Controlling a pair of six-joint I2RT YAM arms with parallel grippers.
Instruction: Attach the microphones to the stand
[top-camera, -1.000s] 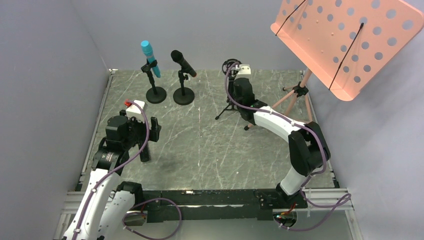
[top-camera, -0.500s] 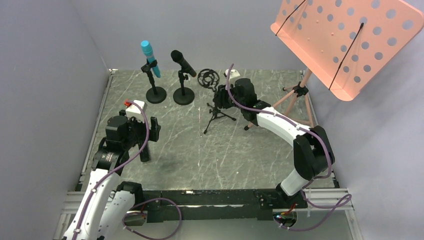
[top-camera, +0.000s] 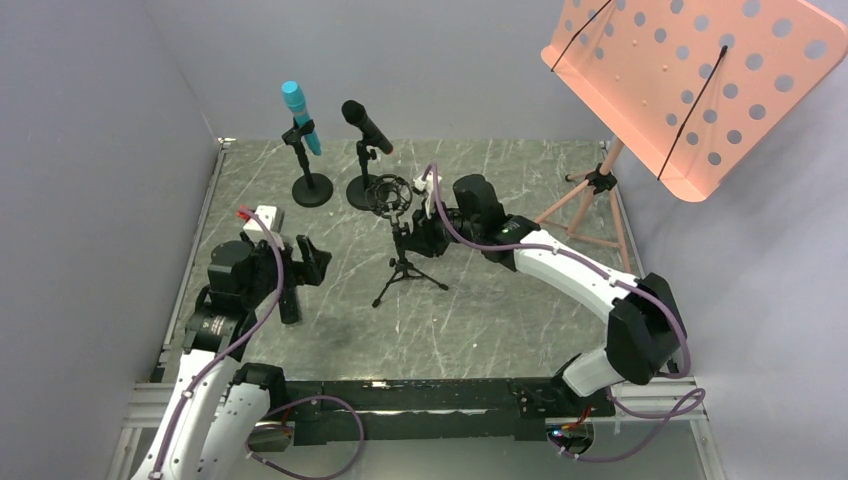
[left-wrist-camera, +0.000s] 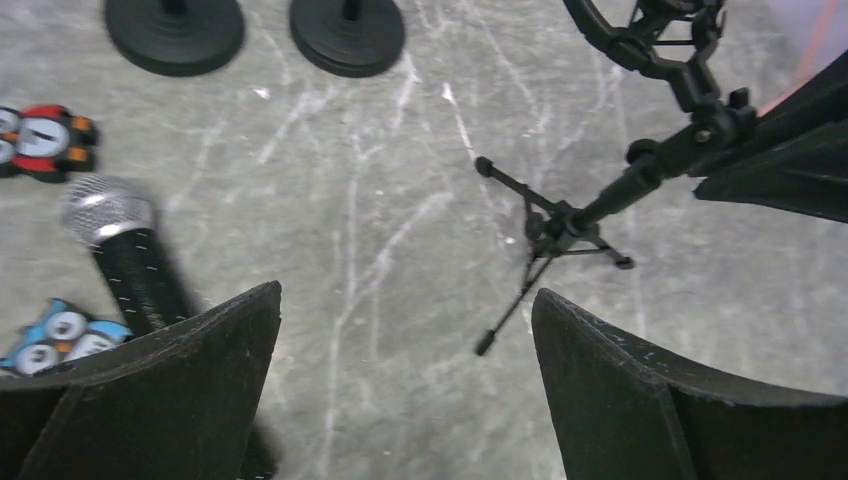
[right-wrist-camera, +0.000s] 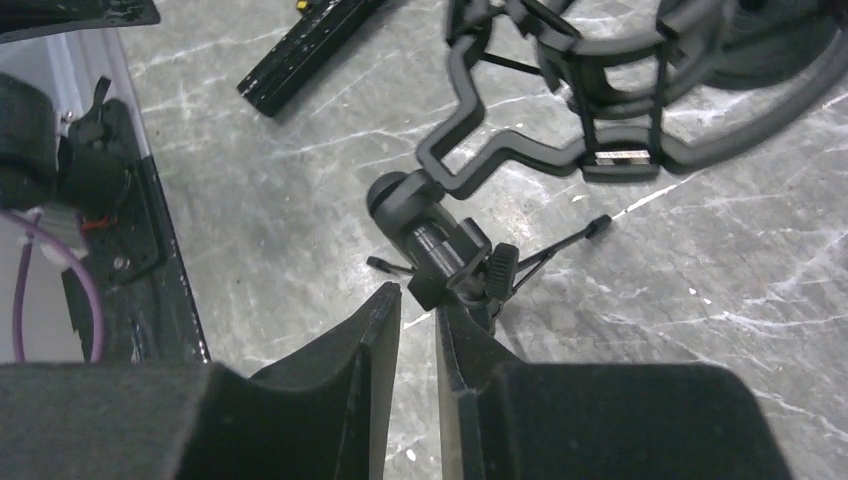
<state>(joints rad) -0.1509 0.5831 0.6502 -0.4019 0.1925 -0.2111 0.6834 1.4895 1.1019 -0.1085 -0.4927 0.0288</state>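
I should next move my left gripper to the left in the wrist view and down onto the black handle below the mesh head (left-wrist-camera: 120, 240), since its fingers straddle bare table.
The turquoise microphone (top-camera: 300, 118) sits in a clip on a round-base stand (top-camera: 312, 189). A black microphone (top-camera: 367, 127) sits on a second round-base stand (top-camera: 366, 192). A black microphone with a silver mesh head (left-wrist-camera: 120, 240) lies on the table, partly under my left finger. My left gripper (left-wrist-camera: 405, 295) is wide open and empty above the table; it also shows in the top view (top-camera: 300, 272). My right gripper (right-wrist-camera: 420, 295) is shut on the pole of a black tripod stand (top-camera: 402, 262) with an empty shock mount (right-wrist-camera: 620, 100), just below its joint (right-wrist-camera: 450, 260).
An orange perforated music stand (top-camera: 690, 80) on a tripod (top-camera: 590, 200) stands at the back right. Two owl figures, one red (left-wrist-camera: 45, 140) and one blue (left-wrist-camera: 60, 335), lie by the mesh-head microphone. Grey walls close in the left and back.
My right gripper has carried the tripod stand from the back right leftward and nearer, to just in front of the second round base. My left gripper has turned slightly.
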